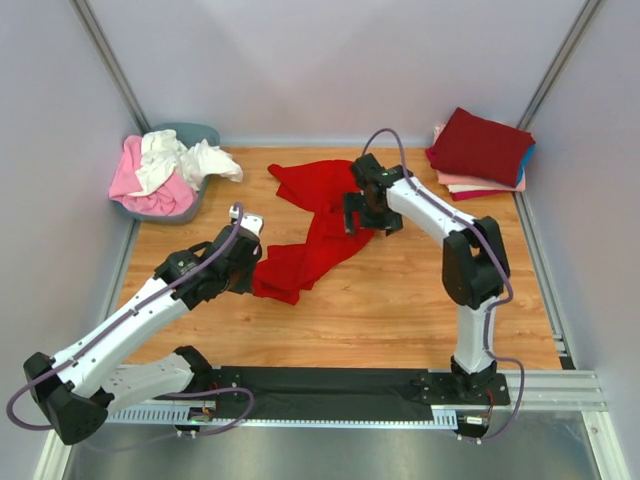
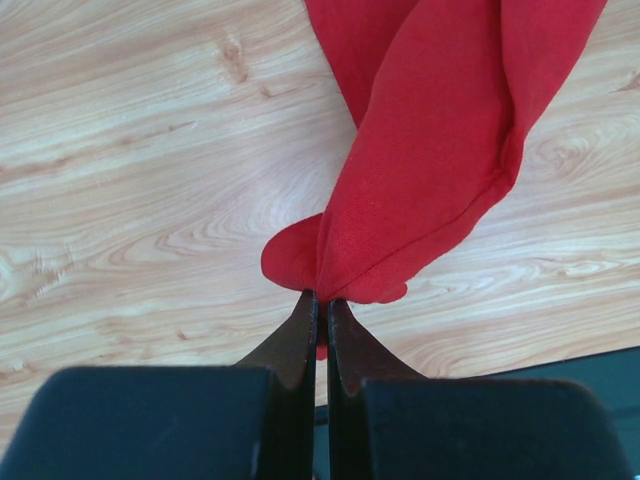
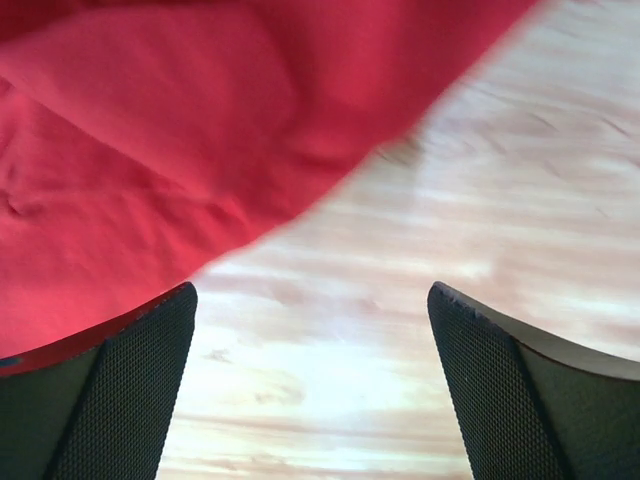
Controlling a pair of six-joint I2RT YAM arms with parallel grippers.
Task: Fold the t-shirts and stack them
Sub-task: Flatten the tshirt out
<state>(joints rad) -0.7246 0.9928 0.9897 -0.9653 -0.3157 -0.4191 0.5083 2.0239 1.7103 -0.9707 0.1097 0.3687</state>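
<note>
The fold at the red t-shirt's near edge (image 1: pixel 360 230) (image 3: pixel 240 190) comes next: my right gripper moves outward onto it and closes, as its open fingers span bare wood.
A bright red t-shirt (image 1: pixel 316 225) lies crumpled and stretched across the middle of the wooden table. My left gripper (image 1: pixel 257 268) is shut on its near left end; the left wrist view shows the gripper (image 2: pixel 323 300) pinching a fold of the red t-shirt (image 2: pixel 430 150). My right gripper (image 1: pixel 366 213) hovers over the shirt's right side. In the right wrist view the gripper (image 3: pixel 312 300) stands wide open over bare wood, with the red t-shirt (image 3: pixel 150 130) reaching its left finger. Folded t-shirts (image 1: pixel 481 150), dark red on top, are stacked at the back right.
A grey tub (image 1: pixel 205 133) at the back left holds a pink t-shirt (image 1: pixel 130 178) and a white one (image 1: pixel 180 155). Grey walls close in the table on three sides. A black strip (image 1: pixel 330 385) runs along the near edge between the arm bases.
</note>
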